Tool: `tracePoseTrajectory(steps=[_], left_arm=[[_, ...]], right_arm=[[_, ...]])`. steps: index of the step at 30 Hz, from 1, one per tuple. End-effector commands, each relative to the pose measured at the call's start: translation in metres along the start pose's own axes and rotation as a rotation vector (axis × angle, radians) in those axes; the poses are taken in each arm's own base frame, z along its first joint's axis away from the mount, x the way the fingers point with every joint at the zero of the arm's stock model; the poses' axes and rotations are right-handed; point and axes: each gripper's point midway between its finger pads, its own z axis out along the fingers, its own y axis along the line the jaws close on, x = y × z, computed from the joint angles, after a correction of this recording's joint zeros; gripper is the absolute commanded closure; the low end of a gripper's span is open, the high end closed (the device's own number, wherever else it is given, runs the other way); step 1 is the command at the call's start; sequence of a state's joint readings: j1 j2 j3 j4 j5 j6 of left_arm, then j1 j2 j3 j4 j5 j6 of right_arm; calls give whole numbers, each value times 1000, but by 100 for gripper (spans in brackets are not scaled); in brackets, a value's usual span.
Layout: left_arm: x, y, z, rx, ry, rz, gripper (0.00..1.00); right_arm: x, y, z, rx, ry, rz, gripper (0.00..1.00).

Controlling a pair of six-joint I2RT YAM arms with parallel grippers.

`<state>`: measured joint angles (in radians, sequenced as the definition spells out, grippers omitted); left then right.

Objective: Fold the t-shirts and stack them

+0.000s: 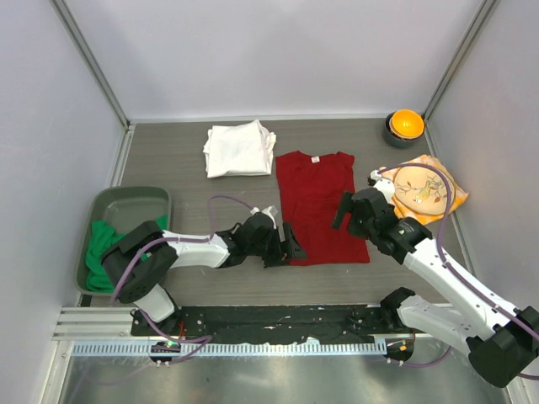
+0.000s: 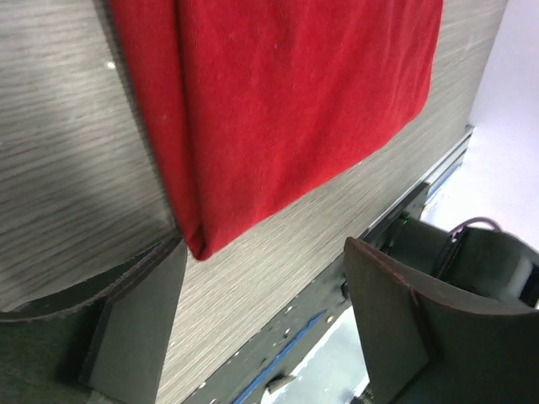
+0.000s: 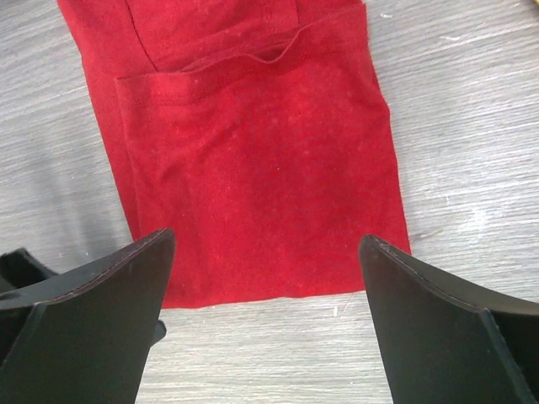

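Observation:
My left gripper is at the shirt's other near corner. My right gripper should next move down and back onto the shirt's free near corner (image 1: 365, 260) (image 3: 403, 245).
The red t-shirt (image 1: 320, 206) lies flat mid-table, its sides folded in to a long rectangle, neck label at the far end. My left gripper (image 1: 286, 243) is open at its near left corner; in the left wrist view the shirt (image 2: 286, 101) ends in a folded corner just beside my left finger (image 2: 126, 337). My right gripper (image 1: 344, 212) is open over the shirt's right edge; the right wrist view shows the shirt (image 3: 261, 168) and its near hem between my open fingers (image 3: 93, 320). A folded white t-shirt (image 1: 240, 149) lies at the back. A green t-shirt (image 1: 105, 244) sits in the bin.
A grey bin (image 1: 126, 202) stands at the left. An orange patterned cloth (image 1: 425, 187) lies at the right, an orange bowl (image 1: 405, 124) behind it in the back right corner. A black rail (image 1: 278, 320) runs along the near table edge.

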<state>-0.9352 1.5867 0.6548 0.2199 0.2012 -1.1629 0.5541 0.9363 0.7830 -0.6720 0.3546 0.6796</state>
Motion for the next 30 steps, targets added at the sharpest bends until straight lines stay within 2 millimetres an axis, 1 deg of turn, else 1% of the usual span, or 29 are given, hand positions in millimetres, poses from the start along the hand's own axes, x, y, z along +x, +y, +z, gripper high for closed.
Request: tracePoseTrajectory(steps=[1, 2, 3, 5, 6, 7, 9, 10, 11, 13, 14, 15, 18, 19, 22, 23, 24, 25, 26, 30], left_arm=[[-1, 19, 17, -63, -17, -41, 23], [-1, 21, 18, -71, -16, -45, 24], [1, 27, 22, -90, -11, -55, 26], [1, 31, 25, -106, -11, -62, 33], [3, 38, 27, -134, -3, -67, 37], [1, 37, 29, -137, -5, -67, 44], [1, 40, 31, -150, -8, -71, 53], [2, 44, 33, -161, -5, -78, 61], [1, 45, 34, -166, -7, -79, 64], [2, 49, 36, -184, -4, -83, 83], [1, 51, 37, -195, -9, -84, 95], [0, 52, 37, -203, -12, -84, 100], [-2, 54, 34, -211, -26, -82, 100], [-4, 52, 31, -208, -34, -82, 100], [-7, 61, 23, -233, -50, -86, 100], [-10, 61, 18, -231, -56, -85, 100], [-12, 67, 15, -239, -60, -94, 100], [-12, 68, 13, -241, -61, -95, 100], [-15, 67, 9, -234, -71, -96, 100], [-15, 79, 2, -259, -74, -102, 100]], right_arm=[[7, 5, -5, -45, 23, 45, 4], [7, 5, -6, -50, 17, 45, 4], [7, 5, -7, -53, 16, 45, 4], [5, 5, -10, -63, 11, 47, 4], [6, 5, -11, -63, 13, 48, 3], [6, 6, -12, -67, 14, 48, 3], [6, 4, -13, -67, 14, 48, 4], [9, 4, -13, -69, 22, 50, 3], [10, 4, -12, -70, 27, 49, 4], [17, 3, -13, -72, 53, 53, 4], [21, 1, -12, -66, 65, 51, 3], [23, -1, -12, -60, 66, 56, 3], [33, -12, -10, -16, 89, 71, 4], [39, -16, -8, 1, 100, 87, 4], [57, -27, -3, 35, 143, 96, 5], [63, -28, -2, 38, 162, 106, 6], [66, -29, -2, 38, 169, 112, 7], [70, -30, -1, 37, 175, 116, 7], [71, -29, -1, 35, 176, 129, 7], [76, -31, 0, 40, 186, 139, 8]])
